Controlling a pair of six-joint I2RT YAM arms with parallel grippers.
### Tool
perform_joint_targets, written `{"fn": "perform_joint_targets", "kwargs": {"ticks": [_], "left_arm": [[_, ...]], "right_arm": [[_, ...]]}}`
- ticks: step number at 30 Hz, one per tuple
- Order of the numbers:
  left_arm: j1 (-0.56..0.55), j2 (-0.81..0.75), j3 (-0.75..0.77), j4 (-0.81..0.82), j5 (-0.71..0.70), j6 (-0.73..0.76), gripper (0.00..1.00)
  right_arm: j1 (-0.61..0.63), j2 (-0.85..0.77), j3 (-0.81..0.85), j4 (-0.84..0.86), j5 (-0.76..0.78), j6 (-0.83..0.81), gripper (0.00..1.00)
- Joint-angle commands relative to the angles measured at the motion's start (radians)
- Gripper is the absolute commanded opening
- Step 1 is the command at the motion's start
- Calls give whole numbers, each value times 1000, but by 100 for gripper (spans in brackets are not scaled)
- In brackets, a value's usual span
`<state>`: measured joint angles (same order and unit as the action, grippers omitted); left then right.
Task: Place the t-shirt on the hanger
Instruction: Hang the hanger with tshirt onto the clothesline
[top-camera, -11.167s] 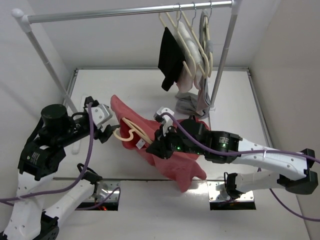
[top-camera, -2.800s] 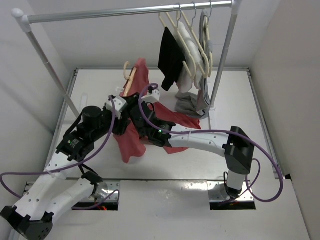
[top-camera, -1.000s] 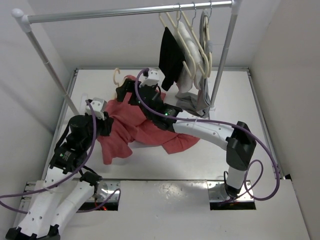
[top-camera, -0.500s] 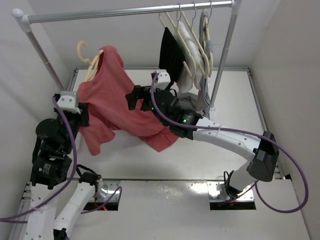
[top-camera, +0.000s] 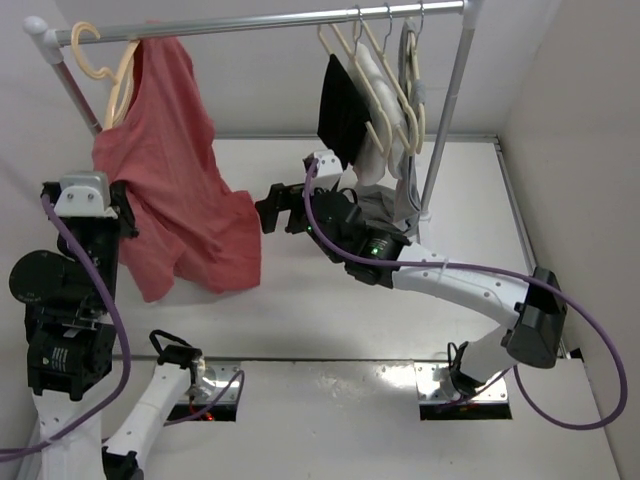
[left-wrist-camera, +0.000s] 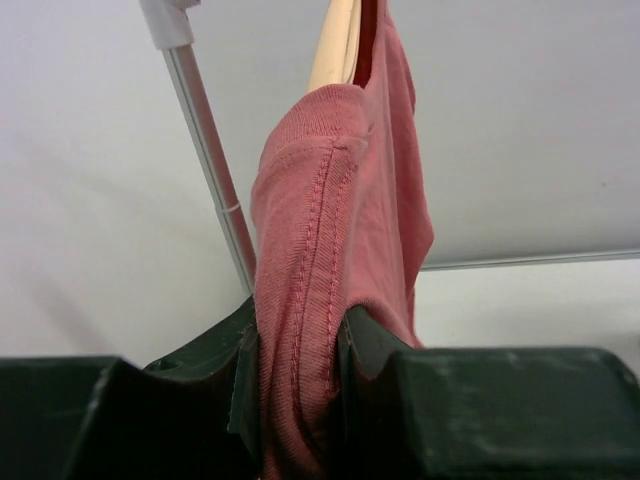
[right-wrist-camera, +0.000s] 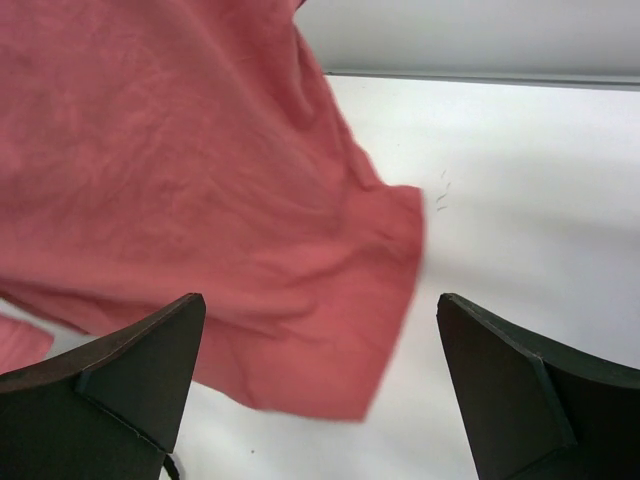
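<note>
My left gripper carries the bunched seam of the t-shirt outward and a little away from the bar's left end and releases it next, since the hanger's hook is already over the bar.
The faded red t-shirt (top-camera: 170, 190) hangs in the air on the tan hanger (top-camera: 112, 75), whose hook sits at the left end of the rail; I cannot tell whether it rests on it. My left gripper (top-camera: 125, 215) is shut on a bunched seam of the t-shirt (left-wrist-camera: 330, 220), with the hanger (left-wrist-camera: 335, 45) rising above it. My right gripper (top-camera: 275, 208) stands open just right of the shirt's lower edge, holding nothing. In the right wrist view the t-shirt (right-wrist-camera: 200, 180) hangs beyond the open right gripper (right-wrist-camera: 318, 305), apart from both fingers.
A clothes rail (top-camera: 260, 20) spans the back on slanted posts (top-camera: 445, 130). Cream hangers (top-camera: 385, 75), a black garment (top-camera: 340, 115) and a grey garment (top-camera: 385, 205) hang at its right end. The left post (left-wrist-camera: 205, 150) stands close beside the shirt.
My left arm has lifted the t-shirt and hanger up and to the left, off the table to the rail's left end. The right gripper has opened, now apart from the cloth.
</note>
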<state>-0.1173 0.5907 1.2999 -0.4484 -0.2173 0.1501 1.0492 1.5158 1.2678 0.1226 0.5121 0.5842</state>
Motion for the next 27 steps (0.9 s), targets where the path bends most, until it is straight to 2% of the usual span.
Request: {"fn": "perform_joint_targets", "kwargs": {"ticks": [1, 9, 17, 27], "left_arm": [[11, 72, 71, 139, -31, 32, 0], [11, 211, 166, 129, -31, 34, 0], [11, 296, 167, 120, -76, 2, 0], [30, 284, 101, 76, -76, -70, 0]], "right_arm": [[11, -55, -16, 63, -17, -12, 99], [20, -115, -56, 83, -6, -41, 99], [20, -147, -76, 74, -15, -50, 99], [20, -198, -107, 65, -4, -50, 99]]}}
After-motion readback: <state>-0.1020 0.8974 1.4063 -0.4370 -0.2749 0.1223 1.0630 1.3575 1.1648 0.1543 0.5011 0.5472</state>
